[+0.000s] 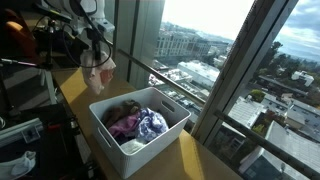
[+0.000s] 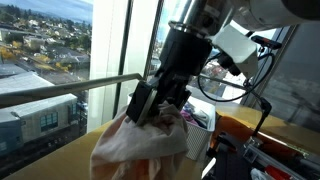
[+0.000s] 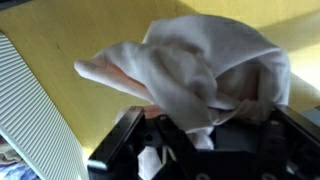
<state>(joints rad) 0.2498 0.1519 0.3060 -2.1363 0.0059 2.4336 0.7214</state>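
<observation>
The bare wooden tabletop (image 1: 108, 92) (image 3: 98, 100) beside the white bin is clear and lies below my gripper, so my gripper will go down toward it next and let go of the pale pink-and-white cloth.
My gripper (image 1: 97, 52) is shut on a pale pink-and-white cloth (image 1: 100, 74) and holds it in the air above the wooden table (image 1: 75, 85). In an exterior view the cloth (image 2: 140, 148) hangs bunched below the black fingers (image 2: 160, 108). In the wrist view the cloth (image 3: 200, 65) drapes over the jaws (image 3: 190, 135) and hides the fingertips. A white bin (image 1: 132, 148) full of clothes, with a purple piece (image 1: 150, 124) on top, stands on the table nearer the camera, apart from the gripper.
A large window with a metal rail (image 1: 170, 85) runs along the table's far side. Cables and equipment (image 1: 30, 60) stand behind the arm. The white bin's corner (image 2: 200, 125) shows behind the gripper. A ribbed white bin wall (image 3: 30, 110) is beside the cloth.
</observation>
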